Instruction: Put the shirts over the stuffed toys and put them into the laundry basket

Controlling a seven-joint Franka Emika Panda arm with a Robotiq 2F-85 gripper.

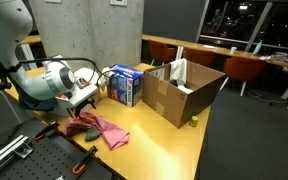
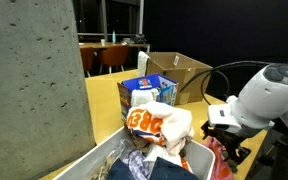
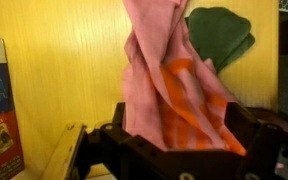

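To grab the pink shirt's orange-streaked folds [image 1: 82, 122] [image 3: 185, 101], my gripper will lower onto the shirt's crumpled heap near the green stuffed toy first, then close.
The pink shirt [image 3: 154, 70] lies crumpled on the wooden table, with orange streaks in its folds. In the wrist view it runs up between my gripper's [image 3: 184, 125] black fingers, which stand wide apart without pinching it. In both exterior views the gripper [image 1: 84, 97] [image 2: 224, 140] hangs low over that shirt [image 1: 102, 128]. A soft green stuffed toy [image 3: 220, 35] lies just beyond the shirt. The pale laundry basket [image 2: 89, 156] sits in the foreground, holding a cream-white shirt [image 2: 174, 128] and a dark blue garment [image 2: 134, 168]. No other stuffed toy is in plain view.
A blue-and-white carton [image 1: 124, 85] [image 2: 149, 92] stands close beside the gripper. A big open cardboard box [image 1: 184, 88] [image 2: 179, 70] sits farther along the table. Orange-handled tools [image 1: 84, 160] lie near the arm's base. A concrete pillar [image 2: 34, 80] fills one side.
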